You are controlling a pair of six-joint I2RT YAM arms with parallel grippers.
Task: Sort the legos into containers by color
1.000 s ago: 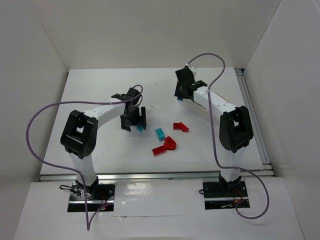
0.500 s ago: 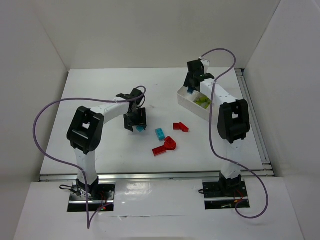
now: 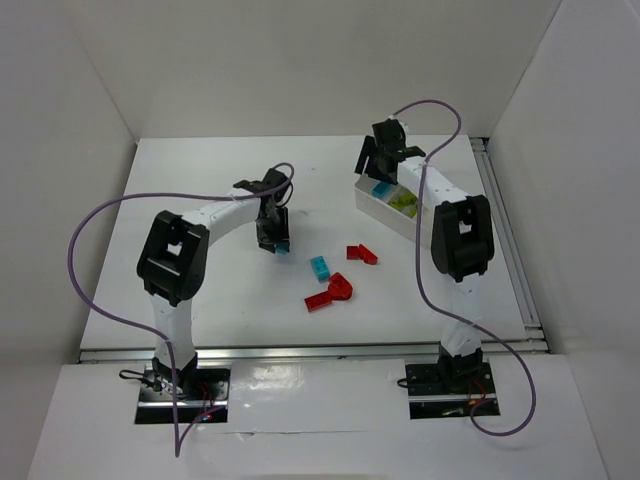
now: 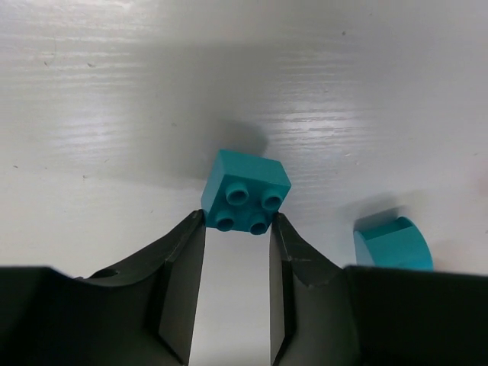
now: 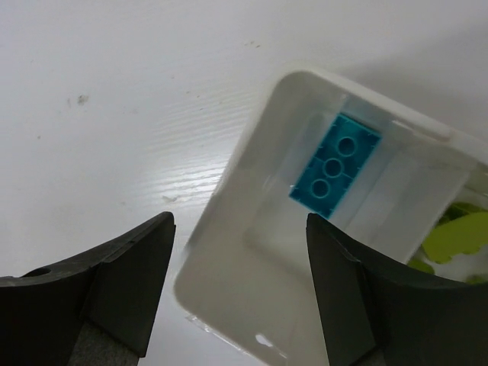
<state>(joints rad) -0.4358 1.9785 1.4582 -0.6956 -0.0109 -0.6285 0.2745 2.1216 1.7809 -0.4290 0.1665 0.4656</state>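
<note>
My left gripper lifts over the tray's cyan-brick compartment (image 3: 374,188) next and releases the lego there. That compartment lies outward and to the gripper's right in the top view.
A small cyan brick (image 4: 245,200) is held just above the table with my left gripper (image 4: 237,221) shut on its sides; from above this brick (image 3: 283,247) shows under the left gripper (image 3: 276,238). A second cyan brick (image 3: 320,267) lies to its right, also visible in the left wrist view (image 4: 393,244). Four red pieces (image 3: 361,254) (image 3: 331,292) lie mid-table. My right gripper (image 5: 239,229) hangs open and empty over the end of the white tray (image 5: 235,179). In that end compartment lies a cyan brick (image 5: 336,165); lime green bricks (image 5: 457,236) fill the neighbouring section.
The tray (image 3: 372,210) lies slanted at the back right of the table. White walls close in the table on three sides. A metal rail (image 3: 505,240) runs along the right edge.
My left gripper has closed on the small cyan brick. My right gripper moved over the tray's end, opened, and a cyan brick now lies in that compartment.
</note>
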